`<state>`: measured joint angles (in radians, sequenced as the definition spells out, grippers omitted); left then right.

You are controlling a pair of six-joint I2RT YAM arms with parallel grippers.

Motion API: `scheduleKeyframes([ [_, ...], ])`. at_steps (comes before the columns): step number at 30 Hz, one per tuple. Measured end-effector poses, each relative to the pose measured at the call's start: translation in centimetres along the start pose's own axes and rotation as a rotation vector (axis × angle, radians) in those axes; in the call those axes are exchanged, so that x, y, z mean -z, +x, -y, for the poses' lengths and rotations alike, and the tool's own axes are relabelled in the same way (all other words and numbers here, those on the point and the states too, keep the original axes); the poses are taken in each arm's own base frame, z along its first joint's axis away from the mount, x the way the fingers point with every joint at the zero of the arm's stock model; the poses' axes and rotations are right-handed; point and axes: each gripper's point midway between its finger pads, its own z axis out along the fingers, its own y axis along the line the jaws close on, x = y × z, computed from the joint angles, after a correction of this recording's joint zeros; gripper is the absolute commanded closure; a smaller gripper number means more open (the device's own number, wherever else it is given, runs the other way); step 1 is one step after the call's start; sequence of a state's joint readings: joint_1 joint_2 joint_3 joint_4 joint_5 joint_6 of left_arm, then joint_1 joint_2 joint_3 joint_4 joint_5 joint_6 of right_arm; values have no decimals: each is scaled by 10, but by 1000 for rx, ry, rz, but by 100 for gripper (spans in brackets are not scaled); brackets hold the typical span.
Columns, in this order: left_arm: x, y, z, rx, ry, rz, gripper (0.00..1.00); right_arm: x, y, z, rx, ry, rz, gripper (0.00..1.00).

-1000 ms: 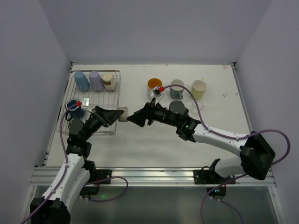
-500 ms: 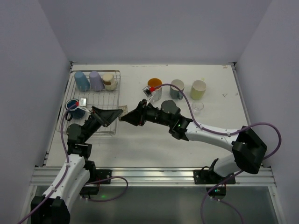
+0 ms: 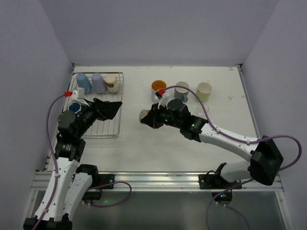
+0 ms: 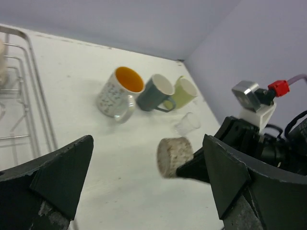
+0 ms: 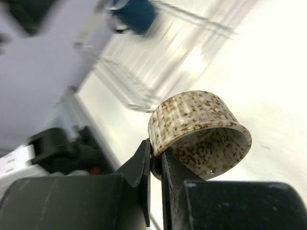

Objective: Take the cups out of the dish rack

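My right gripper has the cup hanging sideways, so it should next swing toward the grey mug, tilt fingers-down and lower to release the cup on the tabletop next to the tiny glass.
My right gripper [image 3: 150, 119] [image 5: 154, 155] is shut on the rim of a speckled beige cup [image 3: 144, 116] [image 5: 199, 130] and holds it on its side above the table, right of the dish rack [image 3: 119, 98]. My left gripper [image 3: 112, 109] [image 4: 147, 146] stands wide open over the rack's right side with nothing in it; the speckled cup [image 4: 175, 155] hangs beyond its fingers. In the rack sit a light blue cup [image 3: 84, 83], a lavender cup [image 3: 99, 82], a beige cup [image 3: 112, 83] and a navy mug [image 3: 74, 106].
On the table behind the right arm stand an orange-inside mug [image 3: 158, 89] [image 4: 120, 91], a grey mug [image 3: 181, 91] [image 4: 154, 93] and a pale yellow-green mug [image 3: 204, 90] [image 4: 183, 92]. A tiny clear glass [image 4: 187, 123] stands in front of them. Purple walls close in the table.
The left gripper let go of the speckled cup, opened wide and drew back left over the rack. The right gripper shut on the cup's rim and carried it slightly right.
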<state>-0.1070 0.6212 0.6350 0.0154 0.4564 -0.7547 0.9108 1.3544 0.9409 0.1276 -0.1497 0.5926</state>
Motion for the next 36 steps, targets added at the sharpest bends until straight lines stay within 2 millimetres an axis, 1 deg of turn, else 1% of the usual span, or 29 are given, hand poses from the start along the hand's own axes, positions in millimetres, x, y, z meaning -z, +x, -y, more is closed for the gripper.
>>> scheduleKeyframes([
  [1,4,-3,-3,-51,-32,5,0,4,-1,16,5,54,-12,100],
  [3,12,-3,-14,-126,-97,7,0,13,-4,59,14,202,-32,100],
  [7,24,10,-35,-206,-199,-26,0,37,2,147,33,504,-101,100],
  [10,29,21,-57,-238,-283,-57,0,45,17,191,67,657,-192,100],
  [12,32,26,-68,-254,-330,-76,0,43,28,213,102,730,-268,100],
  [14,35,28,-76,-266,-372,-81,0,39,36,231,130,778,-329,100],
  [18,40,27,-91,-283,-456,-82,0,36,42,260,167,842,-404,100],
  [21,43,27,-103,-285,-524,-93,0,38,41,274,178,874,-426,100],
  [24,44,23,-113,-294,-587,-98,0,41,41,283,180,892,-441,94],
  [25,44,20,-116,-299,-610,-98,0,42,40,284,181,894,-444,86],
  [27,43,18,-124,-302,-654,-103,0,43,39,286,181,897,-446,77],
  [29,42,17,-131,-302,-693,-113,0,42,38,286,187,895,-447,70],
  [31,42,17,-140,-300,-739,-122,0,41,37,286,190,889,-446,66],
  [32,43,18,-145,-294,-764,-124,0,41,36,285,192,885,-445,56],
  [34,46,18,-153,-287,-812,-122,0,40,37,284,190,878,-446,44],
  [35,47,17,-156,-283,-836,-114,0,40,37,283,187,873,-447,33],
  [36,49,15,-160,-279,-860,-106,0,39,37,282,182,866,-444,29],
])
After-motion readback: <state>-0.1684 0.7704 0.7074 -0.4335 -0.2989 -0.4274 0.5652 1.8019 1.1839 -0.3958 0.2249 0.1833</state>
